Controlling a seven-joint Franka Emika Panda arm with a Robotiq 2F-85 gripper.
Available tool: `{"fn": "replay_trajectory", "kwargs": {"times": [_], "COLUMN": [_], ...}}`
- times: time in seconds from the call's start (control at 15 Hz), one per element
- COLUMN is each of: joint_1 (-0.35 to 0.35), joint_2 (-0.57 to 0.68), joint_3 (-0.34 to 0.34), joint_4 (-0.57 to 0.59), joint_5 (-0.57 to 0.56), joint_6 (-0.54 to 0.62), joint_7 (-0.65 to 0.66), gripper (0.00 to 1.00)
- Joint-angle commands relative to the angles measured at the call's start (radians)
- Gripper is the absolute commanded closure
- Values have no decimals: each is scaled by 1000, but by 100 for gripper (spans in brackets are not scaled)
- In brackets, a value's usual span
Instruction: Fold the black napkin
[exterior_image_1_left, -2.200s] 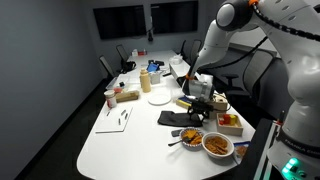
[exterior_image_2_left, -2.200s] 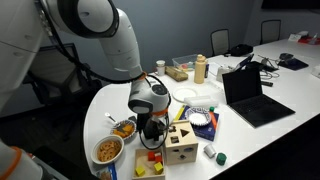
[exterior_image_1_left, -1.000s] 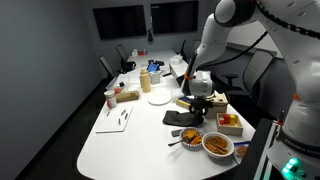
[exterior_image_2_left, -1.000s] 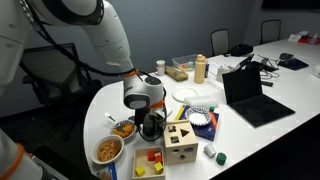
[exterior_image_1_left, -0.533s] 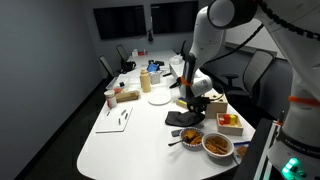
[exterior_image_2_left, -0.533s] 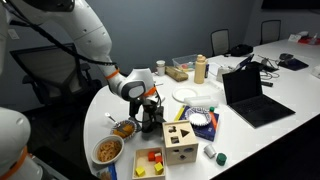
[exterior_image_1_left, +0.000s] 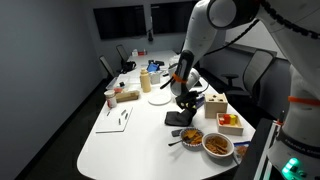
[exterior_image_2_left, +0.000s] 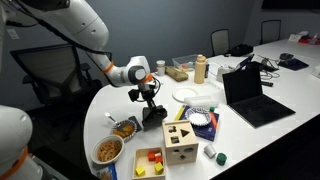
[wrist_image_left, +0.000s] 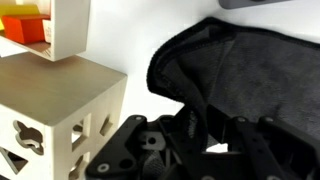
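Observation:
The pinched edge next needs to go away from the shape-sorter box (wrist_image_left: 55, 115) with my gripper, over the napkin's flat part. My gripper then needs to release it there, since that cloth lies spread.
The black napkin (wrist_image_left: 235, 65) lies on the white table beside the wooden shape-sorter box (wrist_image_left: 55, 115). One edge of it is drawn up in a crumpled ridge into my gripper (wrist_image_left: 195, 125), which is shut on that edge. In both exterior views the gripper (exterior_image_1_left: 186, 103) (exterior_image_2_left: 150, 102) hangs a little above the table. The napkin (exterior_image_1_left: 181, 118) (exterior_image_2_left: 153, 116) trails down from it to the tabletop, partly lifted. The part of the cloth under the fingers is hidden.
The wooden shape-sorter box (exterior_image_2_left: 181, 140) stands right beside the napkin. Food bowls (exterior_image_2_left: 107, 150) (exterior_image_2_left: 124, 128) sit near the table's rounded end. A white plate (exterior_image_2_left: 188, 94), an open laptop (exterior_image_2_left: 250, 95) and bottles (exterior_image_2_left: 200, 68) lie farther along. A paper sheet (exterior_image_1_left: 115, 119) lies apart.
My gripper has risen from the tabletop and swung away from the wooden box toward the plate. It drags the napkin's gripped edge up and over with it.

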Motion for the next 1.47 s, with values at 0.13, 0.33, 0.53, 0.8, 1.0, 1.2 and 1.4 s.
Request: {"fn": "replay_trajectory", "kwargs": {"times": [0.13, 0.33, 0.53, 0.8, 1.0, 1.2, 1.4], "joint_1": [-167, -239, -279, -304, -307, -311, -320], "joint_2": [7, 37, 64, 95, 103, 113, 133], "joint_3": [167, 242, 284, 312, 321, 335, 352], "joint_4": [104, 147, 183, 235, 261, 288, 320], "joint_5": [-25, -8, -3, 3, 5, 12, 24], "joint_6": [-31, -58, -72, -80, -78, -77, -89], "joint_7": [-35, -80, -107, -139, -155, -176, -201], "gripper": [97, 97, 97, 97, 97, 97, 97]}}
